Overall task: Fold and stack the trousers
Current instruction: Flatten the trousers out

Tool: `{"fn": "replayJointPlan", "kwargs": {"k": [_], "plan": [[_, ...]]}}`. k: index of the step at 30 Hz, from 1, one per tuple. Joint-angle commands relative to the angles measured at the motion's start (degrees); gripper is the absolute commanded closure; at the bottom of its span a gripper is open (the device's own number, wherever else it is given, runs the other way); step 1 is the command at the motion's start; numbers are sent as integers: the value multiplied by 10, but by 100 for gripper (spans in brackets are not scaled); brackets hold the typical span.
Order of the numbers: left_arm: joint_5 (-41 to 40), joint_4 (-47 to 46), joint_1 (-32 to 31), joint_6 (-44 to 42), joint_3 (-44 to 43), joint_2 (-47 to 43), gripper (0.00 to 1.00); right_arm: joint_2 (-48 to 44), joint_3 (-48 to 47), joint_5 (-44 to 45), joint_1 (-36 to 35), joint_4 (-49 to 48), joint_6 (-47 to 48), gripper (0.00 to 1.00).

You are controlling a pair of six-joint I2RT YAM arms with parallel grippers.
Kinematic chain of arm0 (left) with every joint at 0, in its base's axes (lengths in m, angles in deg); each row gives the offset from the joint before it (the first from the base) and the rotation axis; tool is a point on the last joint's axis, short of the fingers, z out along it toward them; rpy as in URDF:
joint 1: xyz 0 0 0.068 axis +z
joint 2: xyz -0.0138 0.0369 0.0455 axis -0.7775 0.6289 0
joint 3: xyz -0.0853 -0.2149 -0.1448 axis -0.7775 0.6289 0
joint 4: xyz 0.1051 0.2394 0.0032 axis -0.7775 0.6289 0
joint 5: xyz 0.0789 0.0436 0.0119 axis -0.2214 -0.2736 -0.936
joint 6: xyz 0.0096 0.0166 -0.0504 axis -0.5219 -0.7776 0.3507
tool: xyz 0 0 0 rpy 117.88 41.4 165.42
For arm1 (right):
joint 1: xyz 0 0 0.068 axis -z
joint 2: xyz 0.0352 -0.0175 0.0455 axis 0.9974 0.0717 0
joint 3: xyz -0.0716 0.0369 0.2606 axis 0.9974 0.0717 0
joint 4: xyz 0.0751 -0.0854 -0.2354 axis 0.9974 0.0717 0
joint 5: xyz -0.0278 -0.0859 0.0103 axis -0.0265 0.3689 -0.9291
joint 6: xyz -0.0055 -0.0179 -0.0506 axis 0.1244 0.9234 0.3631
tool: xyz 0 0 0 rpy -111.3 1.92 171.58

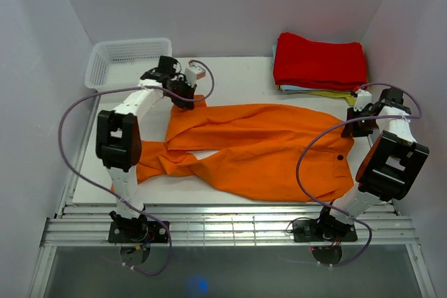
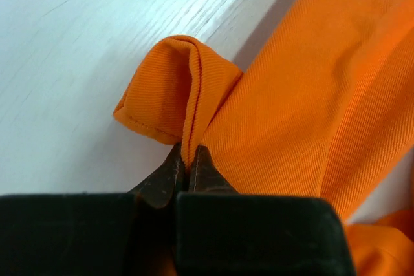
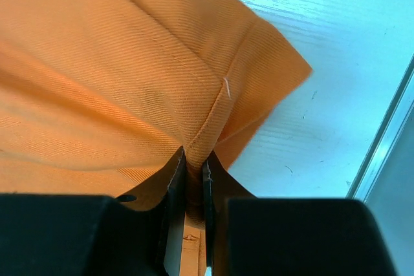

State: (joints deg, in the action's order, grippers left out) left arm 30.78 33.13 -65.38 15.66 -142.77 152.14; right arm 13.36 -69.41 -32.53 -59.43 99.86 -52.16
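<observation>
My left gripper holds the leg, which bends. I will pull the gripper to the left in the top view, toward the table edge by the basket, and release the leg's hem.
The bright orange trousers (image 1: 258, 148) lie spread across the white table, waistband with a small dark button (image 1: 339, 157) at the right, legs running left. My left gripper (image 1: 184, 100) is shut on a leg's edge, left of centre; the pinched orange cloth (image 2: 187, 95) folds up between its fingers (image 2: 169, 171). My right gripper (image 1: 357, 125) is shut on the waistband's far corner; the wrist view shows the orange cloth (image 3: 162, 75) bunched between the fingers (image 3: 173, 179).
A white basket (image 1: 126, 61) stands at the back left. A folded red cloth (image 1: 320, 61) lies on other folded cloths at the back right. The table's metal edge (image 3: 388, 140) runs close to my right gripper. Purple cables loop beside both arms.
</observation>
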Motion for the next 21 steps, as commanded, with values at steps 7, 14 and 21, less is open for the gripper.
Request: {"fn": "replayJointPlan", "kwargs": {"k": [7,14,21], "plan": [[-224,-77,191,207,182,-359,100,-26,-38,23,8,-33,36,92],[-302,-66,236,300,252,-410,100,-27,-56,27,9,-37,28,92],[-298,-73,378,385,235,-384,100,-28,-53,58,19,-56,39,92]]}}
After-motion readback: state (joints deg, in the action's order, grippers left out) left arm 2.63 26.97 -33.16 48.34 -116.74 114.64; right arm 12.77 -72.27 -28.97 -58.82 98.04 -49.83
